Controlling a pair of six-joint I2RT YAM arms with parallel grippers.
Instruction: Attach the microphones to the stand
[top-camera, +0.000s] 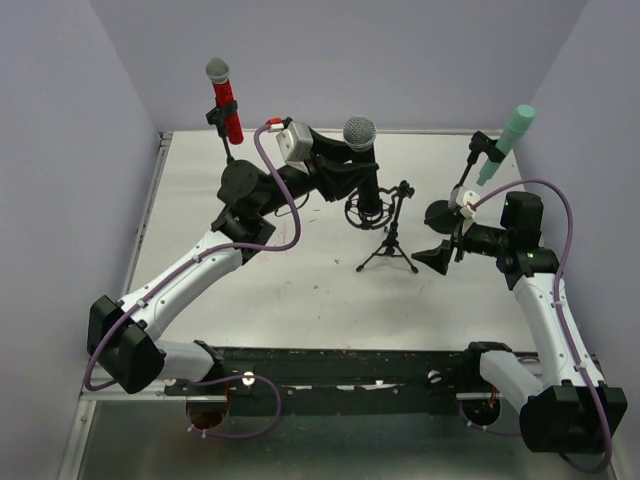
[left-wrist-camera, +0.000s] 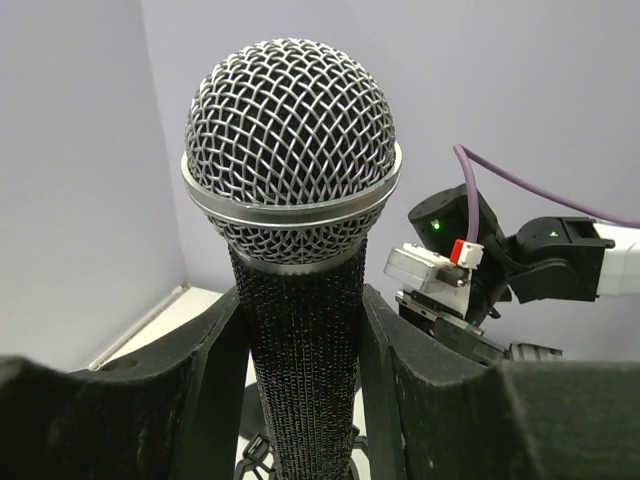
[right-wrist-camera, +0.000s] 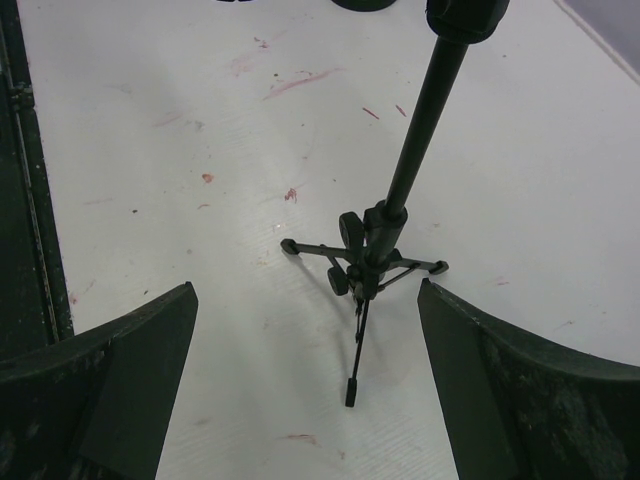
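My left gripper should go down next and slide the black microphone further down into the shock-mount ring (top-camera: 368, 210) to let go of it there, because that ring is below the gripper.
The black microphone (left-wrist-camera: 300, 330) with a silver mesh head (top-camera: 360, 133) stands upright in my left gripper (top-camera: 348, 178), whose fingers (left-wrist-camera: 215, 370) press on both sides of its body. Its lower end sits at the shock-mount ring (top-camera: 368, 210) of the black tripod stand (top-camera: 388, 248). The red microphone (top-camera: 225, 105) is clipped on a round-base stand at the back left. The mint-green microphone (top-camera: 505, 143) is clipped on a stand at the back right. My right gripper (top-camera: 445, 240) is open and empty, just right of the tripod (right-wrist-camera: 372, 265).
The red microphone's round stand base (top-camera: 240, 180) lies beside my left arm. The green microphone's base (top-camera: 440, 213) is close to my right gripper. Purple walls close in the table on the left, back and right. My right wrist (left-wrist-camera: 470, 275) shows behind the black microphone.
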